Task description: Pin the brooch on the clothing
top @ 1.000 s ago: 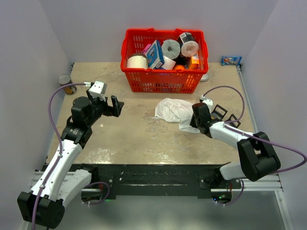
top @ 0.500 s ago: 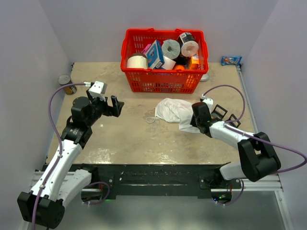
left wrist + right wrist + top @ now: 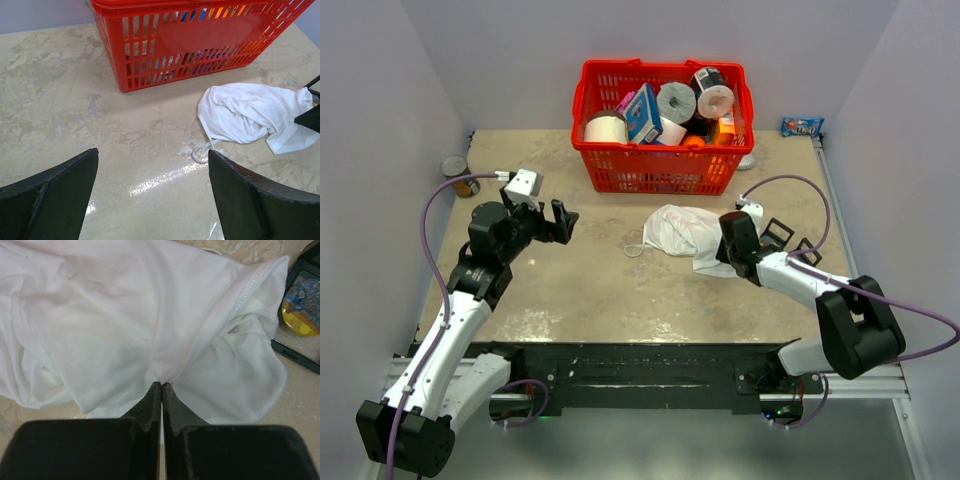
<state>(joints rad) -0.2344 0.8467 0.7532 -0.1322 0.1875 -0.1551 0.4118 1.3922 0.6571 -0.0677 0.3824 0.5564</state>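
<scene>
The left gripper moves down, back and to the right in the top view next, onto the clothing's edge by the thin loop (image 3: 649,239) (image 3: 212,136), since the clothing lies crumpled.
The clothing (image 3: 682,231), a crumpled white cloth with a thin cord (image 3: 125,325), lies on the table right of centre, in front of the basket. My right gripper (image 3: 161,384) is shut, its tips pinching a fold of the shirt; from above the right gripper (image 3: 723,243) sits at the shirt's right edge. The brooch (image 3: 300,315), a small round yellow-gold and blue ornament, lies in a black frame just right of the shirt. My left gripper (image 3: 560,222) hovers over the table's left side, open and holding nothing (image 3: 152,152), with the shirt (image 3: 250,117) ahead to its right.
A red basket (image 3: 660,170) full of paper rolls and boxes stands at the back centre. Two black frames (image 3: 790,240) lie right of the shirt. A can (image 3: 460,178) sits at the far left edge, a blue packet (image 3: 802,127) at the back right.
My right gripper's jaws have closed on a fold of the shirt. Neither arm has visibly shifted, and the left gripper stays open.
</scene>
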